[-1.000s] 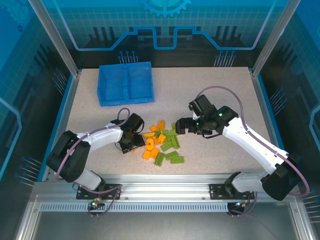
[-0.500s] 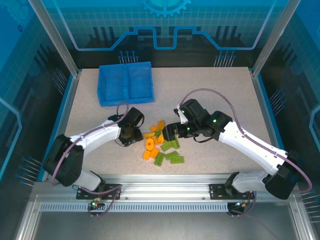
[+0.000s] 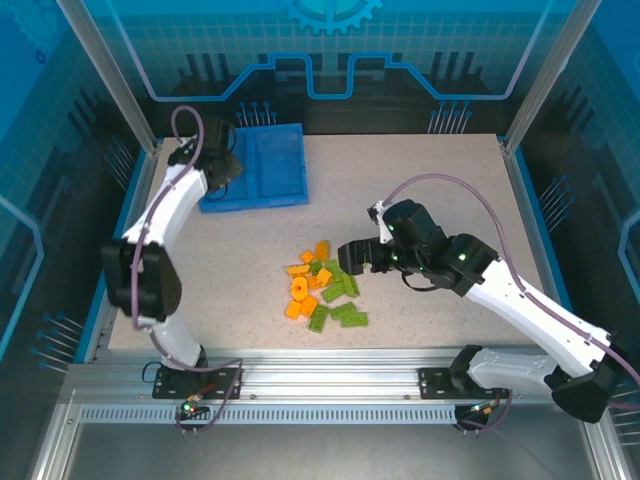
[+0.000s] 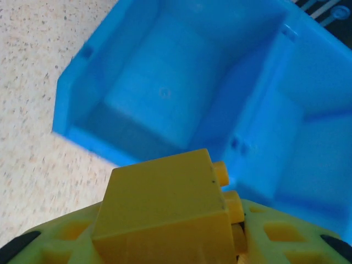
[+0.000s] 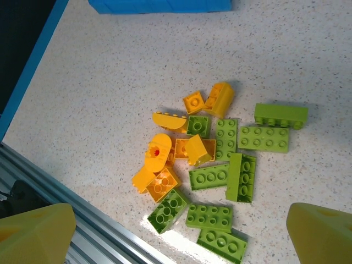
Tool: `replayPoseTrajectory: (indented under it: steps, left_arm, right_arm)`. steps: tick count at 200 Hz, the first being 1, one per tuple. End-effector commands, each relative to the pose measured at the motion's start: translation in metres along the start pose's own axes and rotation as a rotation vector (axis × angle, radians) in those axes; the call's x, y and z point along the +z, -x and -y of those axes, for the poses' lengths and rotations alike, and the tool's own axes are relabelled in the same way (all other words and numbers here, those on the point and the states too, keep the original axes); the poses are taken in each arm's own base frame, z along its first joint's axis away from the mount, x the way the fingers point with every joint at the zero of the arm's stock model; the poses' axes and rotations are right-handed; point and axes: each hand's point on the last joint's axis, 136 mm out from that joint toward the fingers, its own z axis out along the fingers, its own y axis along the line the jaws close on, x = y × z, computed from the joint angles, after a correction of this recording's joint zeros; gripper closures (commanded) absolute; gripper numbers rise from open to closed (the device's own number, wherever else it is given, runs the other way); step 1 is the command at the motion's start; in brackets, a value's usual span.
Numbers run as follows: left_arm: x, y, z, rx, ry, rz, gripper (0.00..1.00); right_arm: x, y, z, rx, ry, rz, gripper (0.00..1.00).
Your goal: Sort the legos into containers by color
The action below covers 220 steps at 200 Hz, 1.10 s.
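The orange lego [image 4: 165,212] goes outward in my left gripper over the blue bin's left compartment next, and gets released into it.
My left gripper [image 3: 216,166] is at the back left, over the left side of the blue bin [image 3: 252,166], and is shut on an orange lego [image 4: 165,212]. In the left wrist view that brick hangs just above the bin's wall [image 4: 82,115], with two bare blue containers beyond it. The other legos [image 3: 325,290], orange and light green, lie in a loose pile at mid-table. My right gripper [image 3: 352,254] hovers open over the pile's right side. Its yellow fingertips [image 5: 41,228] frame the pile [image 5: 214,159], and nothing is between them.
The metal rail [image 5: 71,198] at the table's near edge runs close to the pile. A blue border [image 3: 128,225] edges the table on the left. Bare speckled tabletop [image 3: 430,180] lies between the bin and the right arm.
My left arm has lifted an orange brick from the pile and swung it back left to the bin. My right gripper has shifted slightly over the pile and stays open.
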Motion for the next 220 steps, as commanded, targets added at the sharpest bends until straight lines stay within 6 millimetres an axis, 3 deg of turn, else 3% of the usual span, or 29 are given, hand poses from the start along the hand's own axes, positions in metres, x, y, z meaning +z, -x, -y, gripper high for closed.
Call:
replayPoseTrajectory:
  steps: [1, 27, 60, 87, 119, 140, 159, 172, 198, 220]
  left_arm:
    - [0.048, 0.004, -0.005, -0.052, 0.036, -0.1, 0.64]
    - [0.095, 0.007, -0.002, -0.121, 0.047, -0.188, 0.64]
    - [0.129, 0.009, -0.006, -0.178, 0.082, -0.217, 0.55]
    - [0.134, 0.01, 0.002, -0.188, 0.039, -0.24, 0.38]
    - [0.116, 0.014, 0.014, -0.175, -0.025, -0.237, 0.32]
    - [0.081, 0.028, 0.022, -0.154, -0.08, -0.2, 0.32]
    - [0.025, 0.037, 0.033, -0.146, -0.174, -0.147, 0.32]
    - [-0.027, 0.038, 0.041, -0.128, -0.271, -0.089, 0.32]
    - [-0.117, 0.009, 0.05, 0.044, -0.416, 0.021, 0.31]
    - [-0.176, -0.041, 0.061, 0.31, -0.536, 0.081, 0.31]
  right_arm:
    - [-0.01, -0.009, 0.008, 0.031, -0.025, 0.014, 0.0]
    - [-0.022, -0.011, 0.014, 0.053, -0.034, 0.043, 0.0]
    - [-0.031, -0.014, 0.018, 0.073, -0.036, 0.058, 0.0]
    - [-0.036, -0.013, 0.02, 0.084, -0.041, 0.073, 0.0]
    - [-0.033, -0.011, 0.024, 0.09, -0.063, 0.088, 0.0]
    - [-0.029, -0.007, 0.032, 0.099, -0.117, 0.102, 0.0]
    - [-0.019, -0.002, 0.044, 0.114, -0.194, 0.109, 0.0]
    - [-0.007, 0.003, 0.049, 0.116, -0.232, 0.096, 0.0]
    - [0.026, 0.011, 0.066, 0.165, -0.314, 0.021, 0.0]
    - [0.059, 0.014, 0.085, 0.248, -0.369, -0.048, 0.0]
